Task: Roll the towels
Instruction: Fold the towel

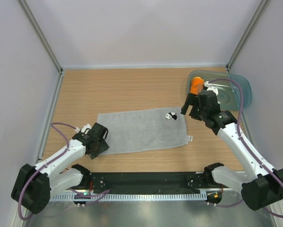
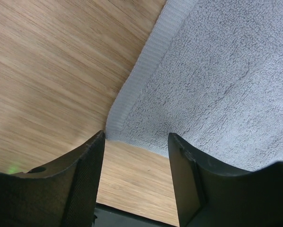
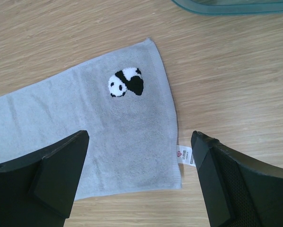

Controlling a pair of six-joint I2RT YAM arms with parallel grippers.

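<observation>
I need to lower my right gripper's open fingers back onto the towel's near corner by the white label (image 1: pixel 186 144), below it and back toward the base.
The plain light grey towel (image 1: pixel 141 130) lies flat and spread out in the middle of the table, with a small panda patch (image 1: pixel 170 116) near its far right corner. My left gripper (image 1: pixel 100 144) sits low at the towel's near left corner. In the left wrist view its jaws (image 2: pixel 137 137) stand apart, with the towel (image 2: pixel 217 80) corner just ahead of the tips and bare wood between them. My right gripper (image 1: pixel 189 111) hovers open over the towel's right end (image 3: pixel 84 118), jaws wide (image 3: pixel 140 136). The orange towel (image 1: pixel 196 86) sits rolled in the tub.
The translucent blue-green tub (image 1: pixel 236 92) stands at the far right, behind the right gripper; its rim (image 3: pixel 226 5) shows at the top of the right wrist view. A white label (image 3: pixel 185 155) sticks out from the grey towel's right edge. Grey walls enclose the table.
</observation>
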